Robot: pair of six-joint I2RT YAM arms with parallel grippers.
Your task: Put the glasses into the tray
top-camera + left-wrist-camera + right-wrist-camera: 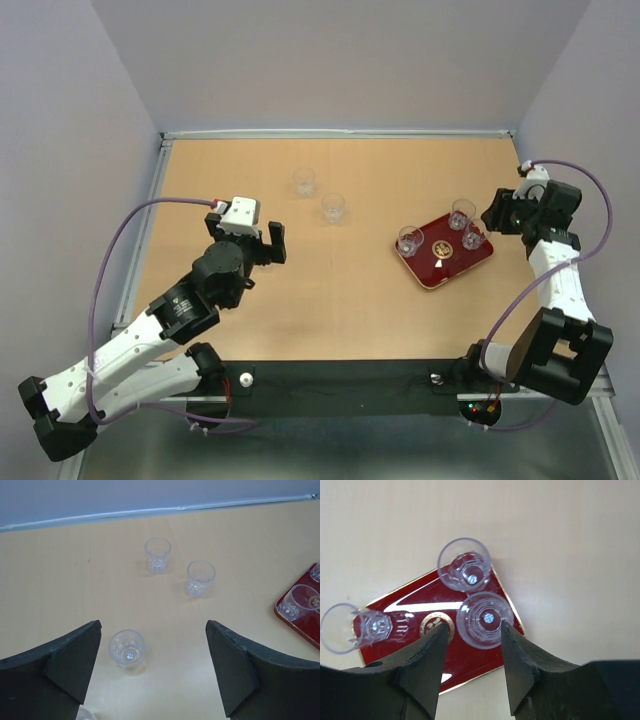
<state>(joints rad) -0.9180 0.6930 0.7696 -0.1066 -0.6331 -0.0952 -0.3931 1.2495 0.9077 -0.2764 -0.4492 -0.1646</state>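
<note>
The glass at the left wrist view's bottom edge stands off the tray. My left gripper comes back, turning, and down onto that glass's rim [87, 710] next.
The dark red tray [445, 268] lies right of centre with three clear glasses on it [410, 240] [462, 213] [473, 238]. Two more glasses [304, 181] [333, 207] stand on the table at the back. My left gripper [248, 238] is open and empty. In the left wrist view a glass [127, 647] stands just beyond its left finger [75, 655]; another glass [85, 714] peeks out at the bottom edge. My right gripper [473, 630] is open and empty above the tray's [473, 665] right end, over one glass [485, 620].
A metal rail [340, 133] and grey walls bound the wooden table on the far side. The arm bases stand on a black strip [340, 385] at the near edge. The tray [305, 627] shows at the right edge of the left wrist view.
</note>
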